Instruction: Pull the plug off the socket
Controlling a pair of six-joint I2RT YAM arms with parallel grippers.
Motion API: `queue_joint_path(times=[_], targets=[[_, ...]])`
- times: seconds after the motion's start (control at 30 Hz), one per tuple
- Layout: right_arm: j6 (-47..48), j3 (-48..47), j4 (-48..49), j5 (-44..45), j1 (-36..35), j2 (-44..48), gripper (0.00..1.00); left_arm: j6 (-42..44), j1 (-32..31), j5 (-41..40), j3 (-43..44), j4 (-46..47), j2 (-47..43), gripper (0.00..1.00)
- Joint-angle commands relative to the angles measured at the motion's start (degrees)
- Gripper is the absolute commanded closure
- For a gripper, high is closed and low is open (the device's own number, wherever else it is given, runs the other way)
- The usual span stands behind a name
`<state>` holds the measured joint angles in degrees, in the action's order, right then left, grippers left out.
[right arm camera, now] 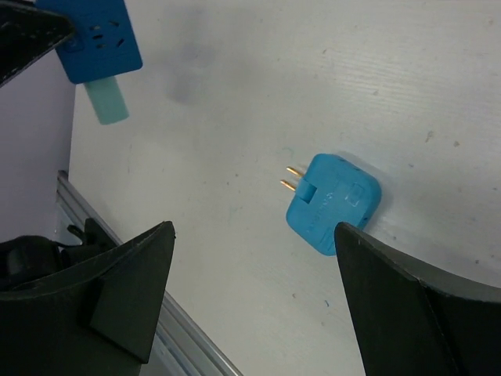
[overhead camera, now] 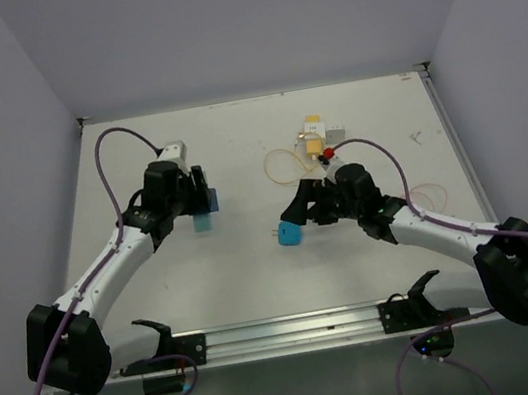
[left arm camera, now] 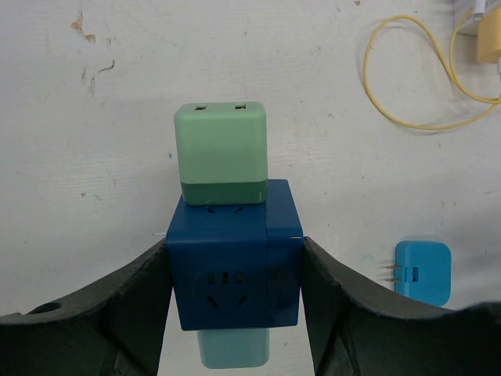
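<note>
My right gripper moves to the left in the top view next and closes on the teal plug [right arm camera: 107, 101], which is still in the cube [right arm camera: 98, 35].
My left gripper [overhead camera: 203, 197] is shut on a dark blue socket cube [left arm camera: 235, 266] and holds it above the table. A green plug [left arm camera: 221, 153] sits in the cube's far face. A pale teal plug [left arm camera: 233, 348] sits in its near face and also shows in the top view [overhead camera: 203, 222]. My right gripper [overhead camera: 298, 208] is open and empty. It hovers beside a bright blue plug [right arm camera: 335, 204] that lies loose on the table with its two prongs bare, next to my right finger [right arm camera: 391, 298]. The cube [right arm camera: 98, 35] shows at the top left of the right wrist view.
A yellow adapter with white parts [overhead camera: 315, 136] and a looped yellow cable [overhead camera: 284, 164] lie at the back centre. A thin loop [overhead camera: 431, 195] lies by the right arm. A metal rail [overhead camera: 286, 331] runs along the near edge. White walls enclose the table.
</note>
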<state>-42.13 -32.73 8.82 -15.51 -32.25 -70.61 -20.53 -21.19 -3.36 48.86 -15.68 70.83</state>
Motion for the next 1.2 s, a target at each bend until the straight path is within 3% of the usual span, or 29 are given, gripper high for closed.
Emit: queue_joint_path(times=[0.0, 0.27, 0.73, 1.17], targets=[[2.1, -3.6, 5.0, -0.4, -3.7, -0.1, 0.13, -6.9, -0.2, -2.4, 3.2, 1.4, -0.4, 1.00], [-0.4, -10.1, 13.8, -0.3, -12.0, -11.0, 0.13, -17.7, -0.3, -8.2, 7.7, -9.0, -1.0, 1.00], [-0.9, -22.5, 22.0, 1.7, -20.5, -26.2, 0.19, -34.9, -0.7, -10.4, 4.0, -12.8, -10.7, 1.00], [2.0, -27.9, 22.2, 1.1, -20.9, -31.2, 0.27, -37.9, -1.3, -8.8, 2.3, -12.6, -12.0, 1.00]])
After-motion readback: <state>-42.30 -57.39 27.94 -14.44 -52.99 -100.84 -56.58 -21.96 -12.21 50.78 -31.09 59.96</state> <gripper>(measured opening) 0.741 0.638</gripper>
